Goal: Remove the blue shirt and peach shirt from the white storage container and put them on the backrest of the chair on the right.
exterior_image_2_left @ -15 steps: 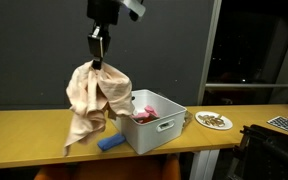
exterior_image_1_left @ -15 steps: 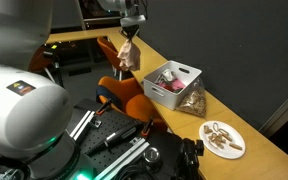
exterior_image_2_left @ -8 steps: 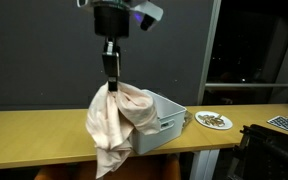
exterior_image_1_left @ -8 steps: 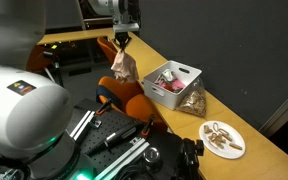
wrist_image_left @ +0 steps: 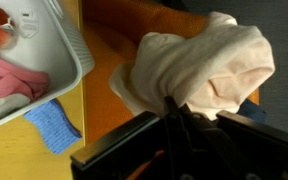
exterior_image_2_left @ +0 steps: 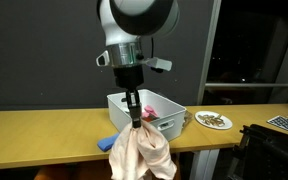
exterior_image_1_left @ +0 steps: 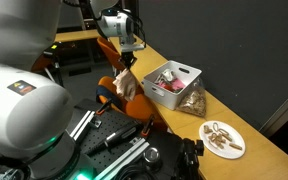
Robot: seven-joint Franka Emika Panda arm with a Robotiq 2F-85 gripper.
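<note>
Next, my gripper swings away from the container and releases over the dark blue cloth on the orange [exterior_image_1_left: 106, 86] [wrist_image_left: 249, 107] chair, since the peach shirt still hangs beside it.
My gripper [exterior_image_2_left: 135, 121] is shut on the peach shirt [exterior_image_2_left: 142, 155], which hangs from it in front of the table edge. In an exterior view the shirt [exterior_image_1_left: 127, 85] hangs just over the orange chair [exterior_image_1_left: 114, 95]. In the wrist view the peach shirt [wrist_image_left: 199, 68] is bunched at the fingertips above the orange chair surface [wrist_image_left: 134, 20]. The white storage container [exterior_image_2_left: 159, 125] stands on the table behind the gripper and holds pink cloth [wrist_image_left: 9, 78]. A blue cloth [wrist_image_left: 54, 125] lies on the table beside the container; it also shows in an exterior view [exterior_image_2_left: 106, 144].
A wooden table [exterior_image_2_left: 34, 135] runs across the scene. A white plate [exterior_image_1_left: 222, 138] with food sits near its end; it shows too in an exterior view [exterior_image_2_left: 214, 120]. A patterned item [exterior_image_1_left: 192, 100] leans on the container. Dark equipment [exterior_image_1_left: 134, 150] fills the foreground.
My gripper has moved down and towards the table's front edge with the peach shirt, from high above the table to beside the container, over the chair.
</note>
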